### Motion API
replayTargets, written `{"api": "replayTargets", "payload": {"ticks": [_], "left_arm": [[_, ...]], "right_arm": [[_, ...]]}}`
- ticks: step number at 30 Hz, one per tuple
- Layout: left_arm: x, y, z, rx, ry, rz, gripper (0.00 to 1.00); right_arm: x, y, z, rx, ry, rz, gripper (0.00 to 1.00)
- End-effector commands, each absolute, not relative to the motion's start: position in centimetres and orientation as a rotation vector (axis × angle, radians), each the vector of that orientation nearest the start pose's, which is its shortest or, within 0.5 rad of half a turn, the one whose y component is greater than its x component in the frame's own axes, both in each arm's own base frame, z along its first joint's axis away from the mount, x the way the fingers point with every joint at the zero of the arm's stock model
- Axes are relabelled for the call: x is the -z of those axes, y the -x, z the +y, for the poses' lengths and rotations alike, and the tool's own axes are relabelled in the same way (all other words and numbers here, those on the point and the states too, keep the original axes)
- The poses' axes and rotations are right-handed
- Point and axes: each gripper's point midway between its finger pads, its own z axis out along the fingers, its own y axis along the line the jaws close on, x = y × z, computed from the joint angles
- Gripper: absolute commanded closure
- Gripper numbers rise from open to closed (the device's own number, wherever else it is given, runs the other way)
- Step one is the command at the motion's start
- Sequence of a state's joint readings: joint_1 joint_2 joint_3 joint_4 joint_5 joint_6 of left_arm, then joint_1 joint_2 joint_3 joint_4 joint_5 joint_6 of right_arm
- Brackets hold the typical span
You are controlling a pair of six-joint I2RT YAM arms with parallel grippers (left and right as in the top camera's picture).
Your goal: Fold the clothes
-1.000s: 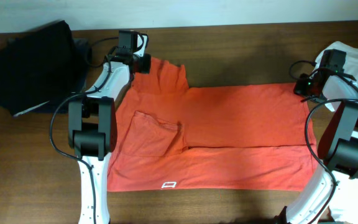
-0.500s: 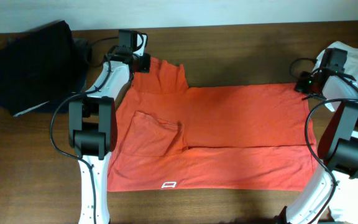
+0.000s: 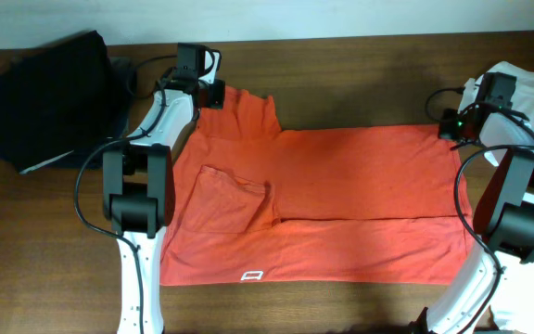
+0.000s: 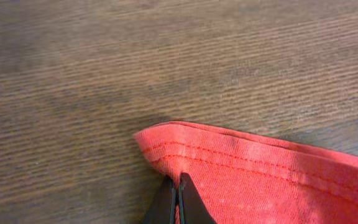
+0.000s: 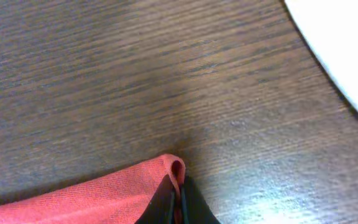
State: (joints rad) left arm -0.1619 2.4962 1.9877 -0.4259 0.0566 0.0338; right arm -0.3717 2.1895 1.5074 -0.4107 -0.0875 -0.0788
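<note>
The right gripper lifts the pinched corner next and carries it back over the shirt toward the near folded edge, since the shirt's far part lies unfolded.
The red-orange T-shirt (image 3: 341, 199) lies flat across the wooden table, a sleeve folded over its left part and a small white label at its front hem. My left gripper (image 3: 213, 95) is shut on the shirt's far left corner; the left wrist view shows the jaws (image 4: 177, 190) pinching the hemmed edge (image 4: 253, 165). My right gripper (image 3: 454, 128) is shut on the far right corner; the right wrist view shows the jaws (image 5: 177, 198) clamped on a fold of red cloth (image 5: 104, 196).
A heap of black and navy garments (image 3: 49, 97) lies at the far left. A white shirt (image 3: 527, 93) lies at the right edge, also showing in the right wrist view (image 5: 347, 50). Bare dark wood (image 3: 341, 74) runs behind the shirt.
The right gripper has shifted slightly to the left, toward the shirt's middle. The left arm and the shirt look unchanged.
</note>
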Motion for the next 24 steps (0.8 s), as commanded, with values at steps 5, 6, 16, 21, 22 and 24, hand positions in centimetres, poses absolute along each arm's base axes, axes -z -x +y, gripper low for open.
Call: {"api": "replayTargets", "payload": {"ticks": [5, 6, 16, 21, 22, 24], "left_arm": [[-5.9, -59.9, -10.7, 0.137, -0.269, 2.494, 0.99], [-7.2, -59.4, -10.8, 0.146, -0.272, 2.496, 0.99], [-12.6, -46.4, -10.4, 0.334, -0.167, 2.892, 0.99], [-17.4, -42.2, -9.4, 0.304, -0.112, 2.925, 0.99], [-16.6, -40.5, -9.0, 0.282, -0.072, 2.995, 0.99], [-14.1, -37.8, -8.5, 0.268, -0.047, 3.119, 0.99]], "right_arm": [[-0.1, -48.1, -14.8, -0.126, -0.276, 2.664, 0.96], [-2.2, -48.4, -14.9, -0.111, -0.266, 2.627, 0.96], [-7.8, -41.4, -13.0, -0.197, -0.523, 2.771, 0.96], [-9.9, -38.1, -12.7, -0.166, -0.634, 2.827, 0.96], [-9.5, -36.3, -13.1, -0.107, -0.727, 2.883, 0.96], [-9.3, -34.5, -13.4, -0.044, -0.811, 2.935, 0.96]]}}
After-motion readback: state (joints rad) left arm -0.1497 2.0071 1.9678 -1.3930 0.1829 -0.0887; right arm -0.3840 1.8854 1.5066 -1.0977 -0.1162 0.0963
